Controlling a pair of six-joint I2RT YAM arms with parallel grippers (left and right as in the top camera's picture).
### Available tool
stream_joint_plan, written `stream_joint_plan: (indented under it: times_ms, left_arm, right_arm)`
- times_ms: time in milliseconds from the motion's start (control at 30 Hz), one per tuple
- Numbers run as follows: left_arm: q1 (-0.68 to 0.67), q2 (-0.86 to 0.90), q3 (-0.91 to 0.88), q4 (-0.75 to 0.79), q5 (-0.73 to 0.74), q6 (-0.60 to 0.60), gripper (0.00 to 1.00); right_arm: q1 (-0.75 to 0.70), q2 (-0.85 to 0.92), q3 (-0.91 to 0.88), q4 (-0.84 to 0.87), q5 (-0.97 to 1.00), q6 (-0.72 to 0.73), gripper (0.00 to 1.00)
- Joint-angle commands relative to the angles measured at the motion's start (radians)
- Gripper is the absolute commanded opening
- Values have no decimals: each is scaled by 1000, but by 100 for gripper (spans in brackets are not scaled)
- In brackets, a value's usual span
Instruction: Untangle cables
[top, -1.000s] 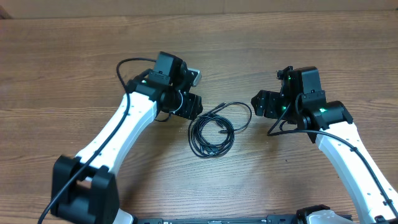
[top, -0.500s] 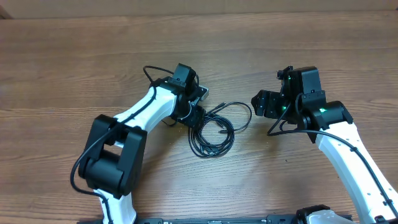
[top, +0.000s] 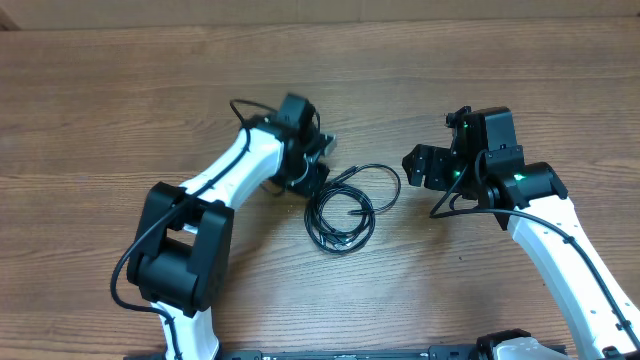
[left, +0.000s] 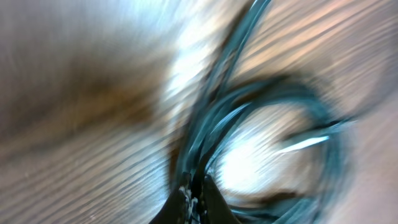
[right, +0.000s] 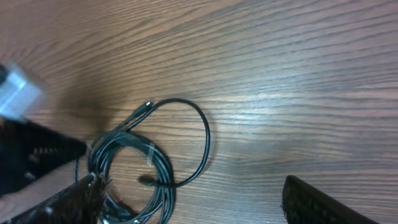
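The left gripper lifts the pinched pieces of cable up and outward over the bare wood next, to loosen the bunched coil, and then releases them.
The cables (top: 338, 247) lie mid-table as a small black coil, with one wider loop (top: 392, 185) swinging out to the right. My left gripper (top: 318, 185) sits at the coil's upper left edge. In the blurred left wrist view its tips (left: 196, 202) are shut on a few strands of the bundle (left: 205, 124). My right gripper (top: 420, 168) hovers to the right of the loop, open and holding nothing. In the right wrist view its two fingers (right: 68, 202) stand wide apart, and the coil (right: 165, 177) lies below and to the left, with a small plug end (right: 144, 181) inside it.
The table is bare brown wood (top: 480, 80). Each white arm's own thicker black wire arcs beside its wrist (top: 240, 110). The left arm's dark wrist (right: 25, 162) fills the left edge of the right wrist view.
The left arm came down and its wrist turned. Its gripper has gone from open to shut on the coil's upper left strands. The right gripper's jaws have opened a little wider; that arm stayed put.
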Motion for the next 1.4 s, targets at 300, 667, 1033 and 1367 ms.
stream_joint_plan:
  times_ms: [300,667,1033,1367]
  left_arm:
    - [96,-200,348,4,459,-33,4]
    - [253,-401,372,365,386,-369,4]
    - [236,-464,372,492,461,-522,4]
    - [110,-464,372,683,525,-522,4]
  right_arm:
    - [-1,2,13,13,-185,-82,97]
    - [-1,87,12,2,-192,-83,98]
    - [13,91,12,63,-274,-83,100]
    - [98,97,12,211,-290,-81,100]
